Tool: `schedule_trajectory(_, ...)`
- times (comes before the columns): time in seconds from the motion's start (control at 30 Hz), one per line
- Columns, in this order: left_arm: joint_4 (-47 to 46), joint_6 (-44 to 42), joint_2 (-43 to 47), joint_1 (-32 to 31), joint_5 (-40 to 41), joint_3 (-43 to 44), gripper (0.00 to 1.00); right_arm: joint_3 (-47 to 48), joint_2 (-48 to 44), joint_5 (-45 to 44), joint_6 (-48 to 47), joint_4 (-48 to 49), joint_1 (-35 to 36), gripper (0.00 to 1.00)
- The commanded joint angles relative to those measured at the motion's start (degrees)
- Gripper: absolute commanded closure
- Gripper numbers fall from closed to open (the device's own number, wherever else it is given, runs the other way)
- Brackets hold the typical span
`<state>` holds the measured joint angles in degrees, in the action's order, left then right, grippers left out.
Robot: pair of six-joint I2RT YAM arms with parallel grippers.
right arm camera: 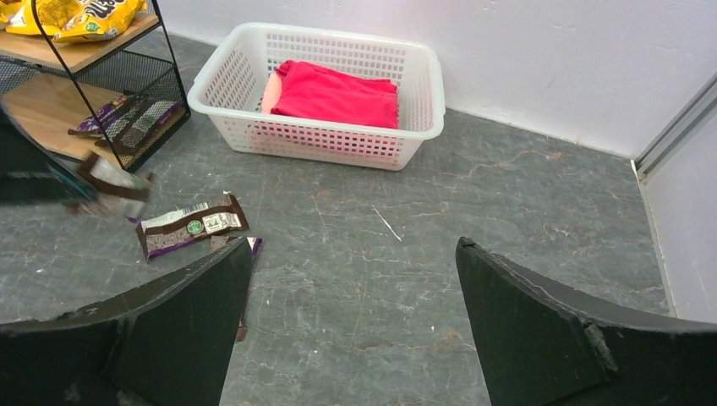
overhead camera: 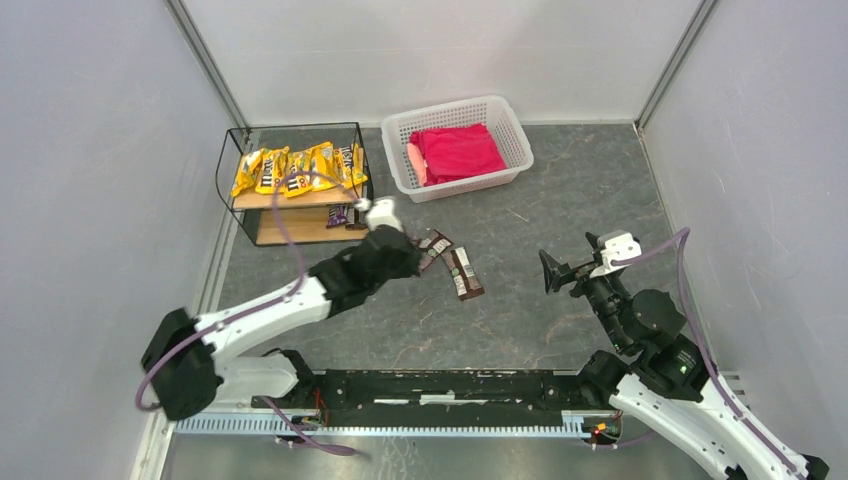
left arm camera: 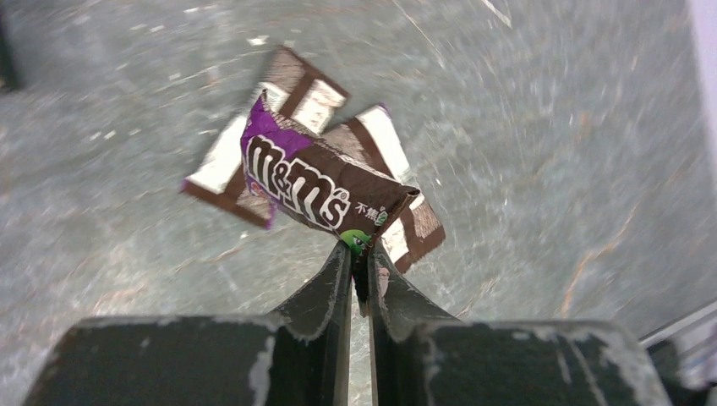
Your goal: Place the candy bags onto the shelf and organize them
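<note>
The left gripper needs to swing and turn to reach the lower board's bare edge (overhead camera: 311,237), which is to its left in the top view, and let go beside the dark bags.
My left gripper (left arm camera: 361,254) is shut on the corner of a brown and purple candy bag (left arm camera: 309,182) and holds it above the floor. Two more dark candy bags (left arm camera: 227,161) lie on the floor under it. In the top view the left gripper (overhead camera: 408,250) is just right of the shelf (overhead camera: 247,205), with dark bags on the floor beside it (overhead camera: 465,272). Several yellow candy bags (overhead camera: 295,168) lie on the shelf's top board and dark ones (overhead camera: 340,215) on the lower board. My right gripper (overhead camera: 553,270) is open and empty, and it looks the same in its wrist view (right arm camera: 355,245).
A white perforated basket (overhead camera: 508,120) holding a red cloth (overhead camera: 458,152) stands at the back, right of the shelf. Grey walls close in the left, back and right sides. In the right wrist view the basket (right arm camera: 423,93) and the shelf (right arm camera: 59,110) are ahead.
</note>
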<state>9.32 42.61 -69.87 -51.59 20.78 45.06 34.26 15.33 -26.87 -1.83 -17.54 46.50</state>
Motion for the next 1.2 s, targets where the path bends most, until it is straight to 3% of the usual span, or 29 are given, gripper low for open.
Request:
schedule_trajectory(0.0, 3.5, 17.7, 11.6, 7.8, -3.7, -5.4, 0.98, -0.9, 1.0, 1.3, -0.2, 2.9, 0.3, 0.02)
schedule_trajectory(0.17, 11.5, 23.9, 22.9, 15.6, 1.1, -8.5, 0.98, -1.7, 1.8, 2.2, 0.3, 3.7, 0.3, 0.02)
schedule_trajectory(0.3, 14.4, 24.5, 27.5, 27.6, -2.5, -9.9, 0.98, -1.6, 2.2, 2.7, 0.3, 3.7, 0.3, 0.02)
schedule_trajectory(0.43, 17.7, 24.4, 26.7, 38.0, -6.1, -8.6, 0.98, -1.8, 2.1, 2.5, 0.4, 3.6, 0.3, 0.02)
schedule_trajectory(0.93, -5.3, 30.4, 25.5, 64.5, -26.0, -20.6, 0.98, -2.4, 1.4, 2.1, 0.2, 2.9, 0.3, 0.02)
schedule_trajectory(1.17, -8.5, 32.0, 16.6, 67.3, -29.7, -18.7, 0.97, -3.1, 1.1, 2.6, 0.4, 3.4, 0.3, 0.02)
